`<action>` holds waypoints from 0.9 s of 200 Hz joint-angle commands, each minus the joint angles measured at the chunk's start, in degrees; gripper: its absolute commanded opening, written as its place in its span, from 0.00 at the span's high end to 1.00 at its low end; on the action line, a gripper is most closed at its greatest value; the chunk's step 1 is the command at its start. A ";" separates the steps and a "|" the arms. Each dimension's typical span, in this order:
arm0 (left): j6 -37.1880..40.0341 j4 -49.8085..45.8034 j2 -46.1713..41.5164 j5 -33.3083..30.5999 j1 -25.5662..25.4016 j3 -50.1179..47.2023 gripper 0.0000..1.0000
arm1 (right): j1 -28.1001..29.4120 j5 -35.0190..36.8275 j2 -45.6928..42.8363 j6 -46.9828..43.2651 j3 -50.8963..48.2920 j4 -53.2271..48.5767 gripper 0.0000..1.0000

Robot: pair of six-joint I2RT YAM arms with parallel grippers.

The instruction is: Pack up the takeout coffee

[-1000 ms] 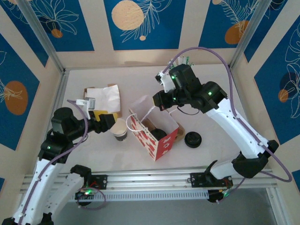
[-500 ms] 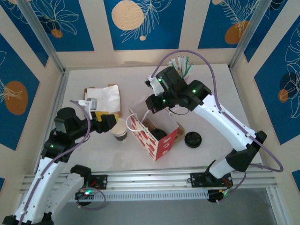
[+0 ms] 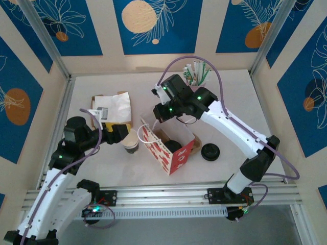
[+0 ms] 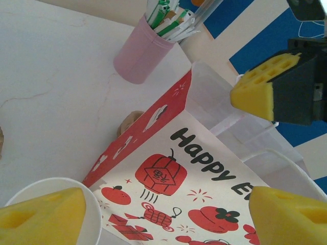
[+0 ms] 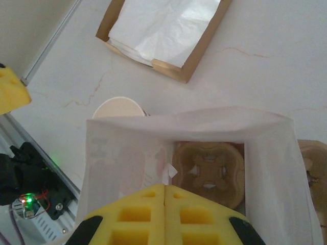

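The right gripper lowers toward the bag's far rim [image 5: 194, 113] below it and releases the straw next, since the bag already stands upright and open.
An empty off-white paper cup stands upright just left of the red-and-white paper bag [image 3: 171, 151]. My left gripper [image 3: 120, 132] is at the cup's left side, open. In the left wrist view one yellow pad [image 4: 41, 217] overlaps the cup's rim [image 4: 94, 204]; the left gripper [image 4: 166, 217] faces the bag's printed side [image 4: 168, 173]. My right gripper [image 3: 160, 114] is above the bag's far rim, shut on a white straw [image 4: 229, 122]. In the right wrist view the right gripper [image 5: 164, 187] looks down into the bag [image 5: 127, 158], with the cup [image 5: 118, 107] beyond its wall.
A brown pulp cup carrier [image 5: 208, 171] lies at the bag's bottom. A black lid [image 3: 210, 151] rests right of the bag. A pink cup of straws [image 3: 196, 75] stands at the back. A cardboard box with white paper [image 3: 113, 106] sits behind the left gripper.
The right arm has swung left and closer over the bag, still shut. The left gripper has edged slightly toward the cup. Cup and bag stay in place.
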 commanded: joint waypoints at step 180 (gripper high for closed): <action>-1.63 -2.70 0.75 -6.88 0.24 0.70 0.16 | 1.70 1.79 2.97 0.79 -2.85 3.81 0.62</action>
